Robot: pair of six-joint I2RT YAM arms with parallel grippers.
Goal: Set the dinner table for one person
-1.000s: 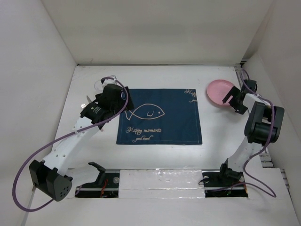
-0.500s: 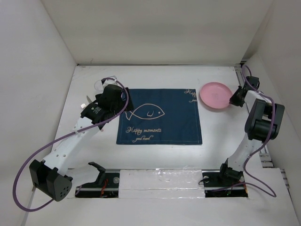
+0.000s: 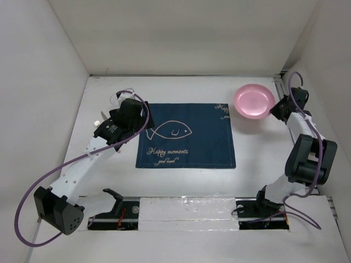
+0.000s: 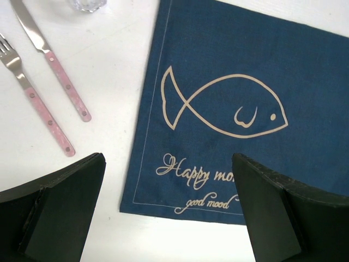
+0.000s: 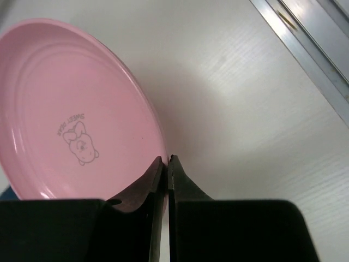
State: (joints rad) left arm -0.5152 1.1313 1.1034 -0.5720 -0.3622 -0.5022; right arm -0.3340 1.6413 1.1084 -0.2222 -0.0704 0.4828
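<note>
The right gripper carries the plate left in the top view and back next, then down onto the placemat's middle [image 3: 187,135], since that spot is empty.
A pink plate [image 3: 253,101] with a cartoon print is at the back right of the dinner table [image 3: 186,181]. My right gripper [image 3: 276,109] is shut on the plate's right rim. In the right wrist view the plate [image 5: 71,120] is tilted and its edge is pinched between the fingertips of the right gripper [image 5: 166,159]. My left gripper [image 3: 127,116] hovers over the left edge of the navy fish placemat [image 3: 186,137]. In the left wrist view the left gripper [image 4: 169,180] is open and holds nothing.
A pink-handled fork [image 4: 38,106] and knife [image 4: 54,65] lie side by side left of the placemat [image 4: 234,98], with a clear glass [image 4: 87,4] beyond them. White walls close in the table on three sides. A metal rail [image 5: 305,38] runs along the right edge.
The right gripper has shut on the plate's rim. The plate first slid a little to the left, then rose and tilted toward the back. The left arm has not moved.
</note>
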